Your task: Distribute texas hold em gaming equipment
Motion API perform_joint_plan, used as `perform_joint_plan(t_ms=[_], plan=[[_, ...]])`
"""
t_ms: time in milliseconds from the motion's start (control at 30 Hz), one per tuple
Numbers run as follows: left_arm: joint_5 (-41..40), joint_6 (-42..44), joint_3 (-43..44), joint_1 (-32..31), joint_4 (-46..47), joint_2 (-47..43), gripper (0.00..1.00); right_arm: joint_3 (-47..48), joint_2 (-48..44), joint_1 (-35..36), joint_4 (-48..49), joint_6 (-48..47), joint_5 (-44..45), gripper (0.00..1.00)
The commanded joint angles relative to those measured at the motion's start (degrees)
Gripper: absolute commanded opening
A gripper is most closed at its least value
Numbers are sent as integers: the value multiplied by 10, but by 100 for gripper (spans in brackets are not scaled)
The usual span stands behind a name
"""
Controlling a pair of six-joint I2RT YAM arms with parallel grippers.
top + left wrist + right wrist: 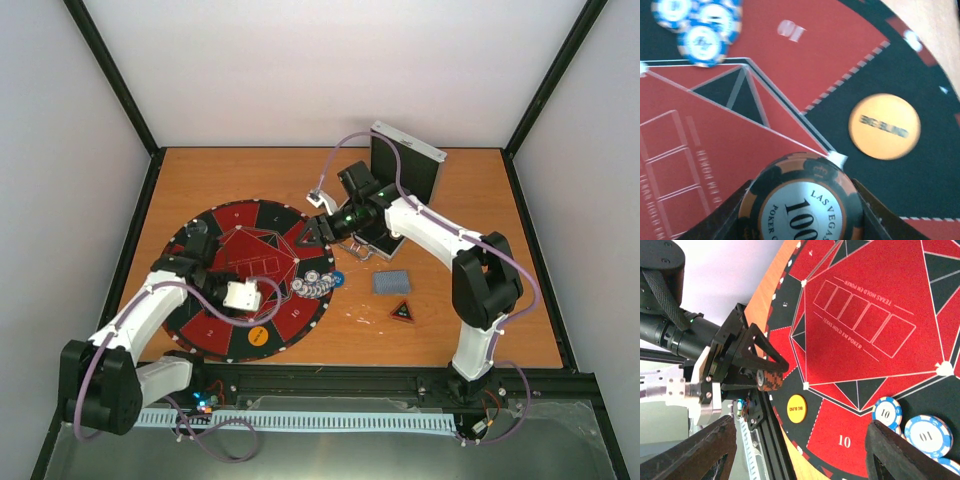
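Observation:
The black patch beside the yellow disc is open and lies below and back of my left gripper. My left gripper should move back and down onto it next.
My left gripper point(272, 292) is shut on a stack of orange-and-black poker chips point(800, 200), low over the round red-and-black mat point(215, 255). The right wrist view shows that stack point(769, 380) edge-on between the left jaws. A yellow "big blind" disc point(884, 126) lies on the mat's black rim beside it. Several blue-and-white chips point(318, 283) rest at the mat's right edge, with a blue disc point(337, 279) next to them. My right gripper point(316, 236) hangs open above the mat's right side with nothing between its fingertips point(905, 455).
Grey-blue-backed cards point(391, 282) and a black-red triangle marker point(402, 311) lie on the wooden table right of the mat. The open silver case point(405, 165) stands at the back behind the right arm. A black rail point(330, 380) runs along the near edge.

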Motion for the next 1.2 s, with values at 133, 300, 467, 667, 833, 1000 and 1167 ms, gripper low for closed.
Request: perform_joint_plan(t_ms=[133, 300, 467, 667, 833, 1000, 1167], plan=[[2, 279, -83, 3, -50, -60, 1, -12, -4, -3, -23, -19, 26, 70], [-53, 303, -121, 4, -6, -46, 1, -11, -2, -4, -27, -21, 34, 70], [-61, 317, -136, 5, 5, -22, 1, -13, -2, -5, -30, -23, 37, 70], [-54, 336, -161, 5, 40, -30, 1, -14, -3, -7, -31, -24, 41, 70], [-49, 325, -155, 5, 40, -9, 12, -11, -3, -10, -36, -25, 42, 70], [-45, 313, -149, 5, 13, 14, 36, -18, -11, -12, -35, -26, 47, 71], [-54, 310, -157, 5, 30, 11, 43, -15, -10, -16, -39, -28, 48, 71]])
